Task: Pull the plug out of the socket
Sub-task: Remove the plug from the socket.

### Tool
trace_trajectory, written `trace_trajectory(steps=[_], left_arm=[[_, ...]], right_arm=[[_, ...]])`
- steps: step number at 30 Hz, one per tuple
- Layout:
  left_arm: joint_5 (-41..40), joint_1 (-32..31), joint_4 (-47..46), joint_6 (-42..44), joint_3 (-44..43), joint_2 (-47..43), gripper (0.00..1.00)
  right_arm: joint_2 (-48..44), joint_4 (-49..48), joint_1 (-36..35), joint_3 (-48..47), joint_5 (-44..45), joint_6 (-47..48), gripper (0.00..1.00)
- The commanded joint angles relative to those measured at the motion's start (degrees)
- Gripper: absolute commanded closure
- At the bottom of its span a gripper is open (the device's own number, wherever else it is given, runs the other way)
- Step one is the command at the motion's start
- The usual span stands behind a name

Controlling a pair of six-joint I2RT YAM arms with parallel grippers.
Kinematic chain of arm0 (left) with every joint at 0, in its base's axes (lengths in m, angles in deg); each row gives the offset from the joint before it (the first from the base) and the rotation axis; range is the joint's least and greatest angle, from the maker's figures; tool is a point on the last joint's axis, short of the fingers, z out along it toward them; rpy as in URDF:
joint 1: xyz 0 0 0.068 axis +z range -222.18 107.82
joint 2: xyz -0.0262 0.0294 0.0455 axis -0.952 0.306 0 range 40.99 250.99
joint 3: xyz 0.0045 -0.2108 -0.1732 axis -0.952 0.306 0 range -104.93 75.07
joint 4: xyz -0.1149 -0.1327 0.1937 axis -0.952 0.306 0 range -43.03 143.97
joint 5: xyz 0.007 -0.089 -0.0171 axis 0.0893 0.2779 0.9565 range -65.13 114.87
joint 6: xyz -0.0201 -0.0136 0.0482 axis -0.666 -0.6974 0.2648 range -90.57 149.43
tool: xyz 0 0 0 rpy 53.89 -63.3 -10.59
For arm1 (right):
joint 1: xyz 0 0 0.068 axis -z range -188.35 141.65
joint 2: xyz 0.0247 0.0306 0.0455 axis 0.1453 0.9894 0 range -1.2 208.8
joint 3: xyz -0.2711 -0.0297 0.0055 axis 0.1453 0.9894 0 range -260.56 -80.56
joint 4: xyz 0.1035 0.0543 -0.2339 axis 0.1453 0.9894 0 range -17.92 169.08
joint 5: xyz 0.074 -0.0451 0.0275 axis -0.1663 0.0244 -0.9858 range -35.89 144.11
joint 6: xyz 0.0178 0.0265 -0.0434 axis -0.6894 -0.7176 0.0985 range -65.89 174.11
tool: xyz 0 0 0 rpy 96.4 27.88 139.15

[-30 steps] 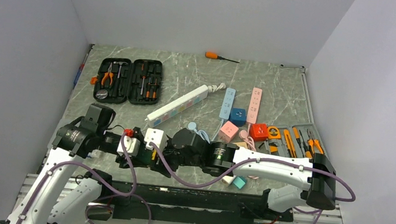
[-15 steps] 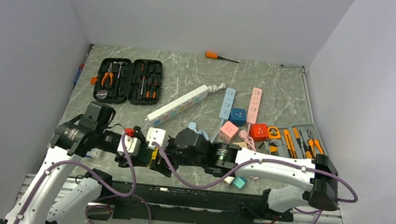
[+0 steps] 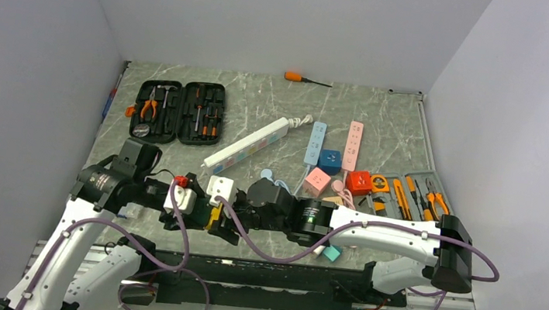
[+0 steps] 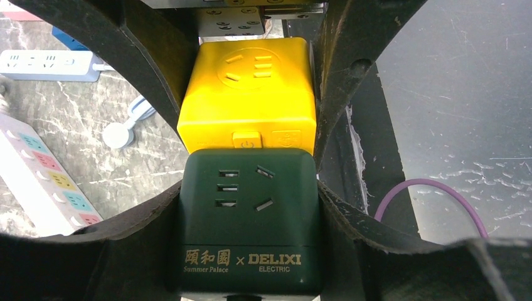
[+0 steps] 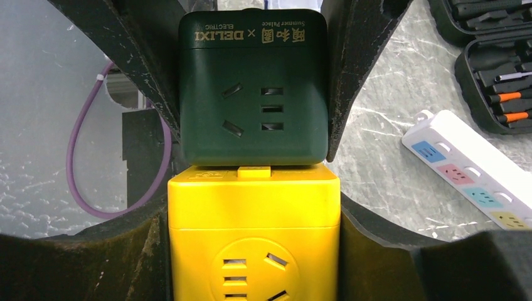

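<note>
My right gripper will pull the yellow plug right and slightly up in the top view, to the gap between pink and red cubes, then lower and release.
Two cube adapters sit pressed face to face, held in the air between my grippers over the near table edge. In the left wrist view my left gripper (image 4: 249, 213) is shut on the dark green cube socket (image 4: 248, 188). In the right wrist view my right gripper (image 5: 254, 241) is shut on the yellow cube plug (image 5: 253, 213), which butts against the green cube (image 5: 253, 94). No gap shows at the seam, and the pins are hidden. From above, a yellow sliver (image 3: 213, 217) shows where the left gripper (image 3: 199, 213) and the right gripper (image 3: 222, 219) meet.
An open black tool case (image 3: 177, 111) lies at the back left. A white power strip (image 3: 247, 144), blue (image 3: 316, 142) and pink (image 3: 352, 145) strips and coloured cubes (image 3: 330, 160) fill the middle. A tool tray (image 3: 407, 193) is at the right, and an orange screwdriver (image 3: 296, 77) at the back.
Both wrists have shifted and rolled slightly, so a strip of the yellow cube now shows from above. The two cubes stay joined in the same grips.
</note>
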Motion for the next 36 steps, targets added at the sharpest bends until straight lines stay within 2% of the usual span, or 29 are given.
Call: trace_trajectory(steps=[1, 22, 30, 36], left_arm=[[-10.7, 0.9, -0.1, 4.0, -2.3, -0.5, 1.0], [-18.2, 1.0, -6.0, -2.3, 0.2, -3.1, 1.0], [-19.0, 1.0, -6.3, -2.8, 0.6, -3.8, 1.0], [-19.7, 1.0, -6.4, -2.9, 0.3, -4.2, 1.0]], right_arm=[[-5.2, 7.5, -0.1, 1.3, -2.9, -2.1, 1.0], [-9.0, 5.0, -0.1, 7.6, -1.1, -6.4, 1.0], [-10.7, 5.7, -0.1, 9.2, 0.4, -8.2, 0.97], [-12.1, 6.0, -0.2, 10.8, 0.5, -9.1, 1.0]])
